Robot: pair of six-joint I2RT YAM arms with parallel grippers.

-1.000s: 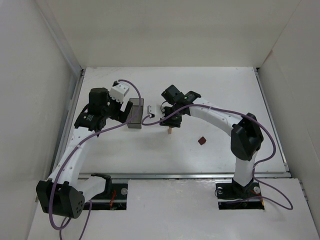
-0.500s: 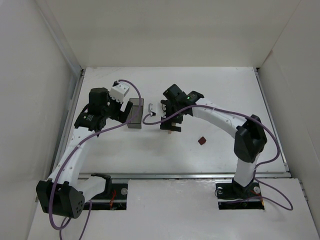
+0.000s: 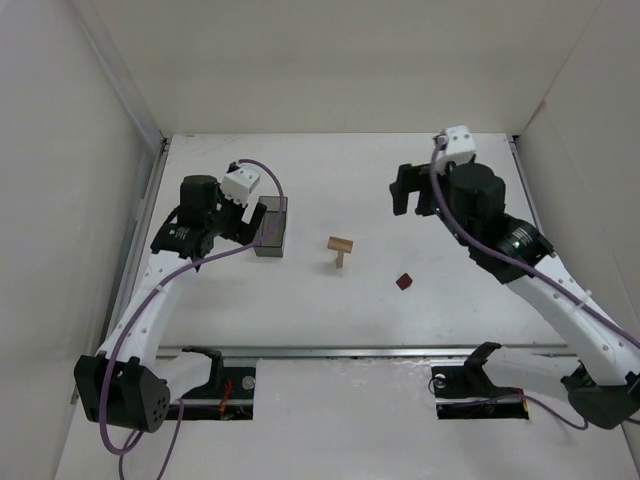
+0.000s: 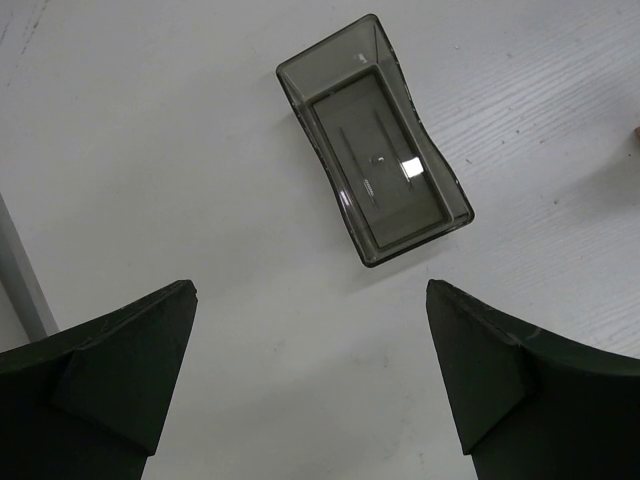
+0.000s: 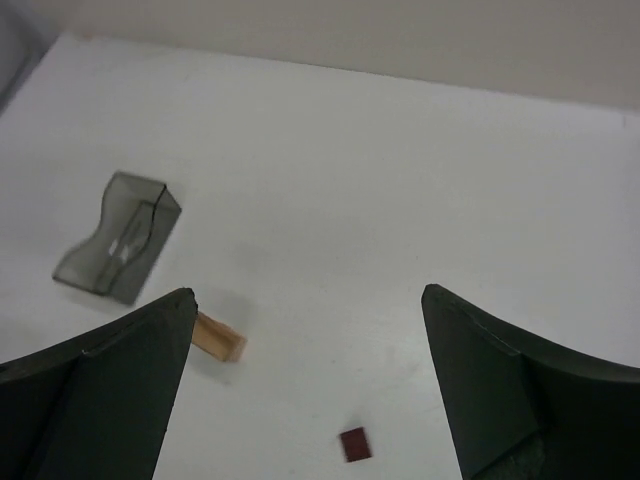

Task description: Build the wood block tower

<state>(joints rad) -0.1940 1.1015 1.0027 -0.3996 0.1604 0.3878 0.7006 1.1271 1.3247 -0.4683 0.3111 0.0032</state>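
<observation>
The dark reddish-brown block (image 3: 404,281) (image 5: 355,445) is below my high right gripper, and the bare tabletop leaves room for my fingers, so my gripper needs to go down next and tilt its fingers down around the block's sides.
The wood block tower (image 3: 340,246) stands mid-table as a flat tan block resting across an upright tan one; the right wrist view shows its top block (image 5: 220,336). A small dark reddish-brown block (image 3: 403,282) lies alone on the table to its right, also seen as the reddish-brown block (image 5: 354,443). My right gripper (image 3: 415,192) hangs open and empty, high and back-right of the blocks (image 5: 306,293). My left gripper (image 4: 310,287) is open and empty, just left of the dark bin.
A dark translucent rectangular bin (image 3: 271,227) stands left of the tower, lying ahead of the left fingers (image 4: 375,140) and at the left in the right wrist view (image 5: 118,236). White walls enclose the table on three sides.
My right gripper opened, left the tan block on top of the upright one, and pulled away up and to the back right. The left arm has not moved.
</observation>
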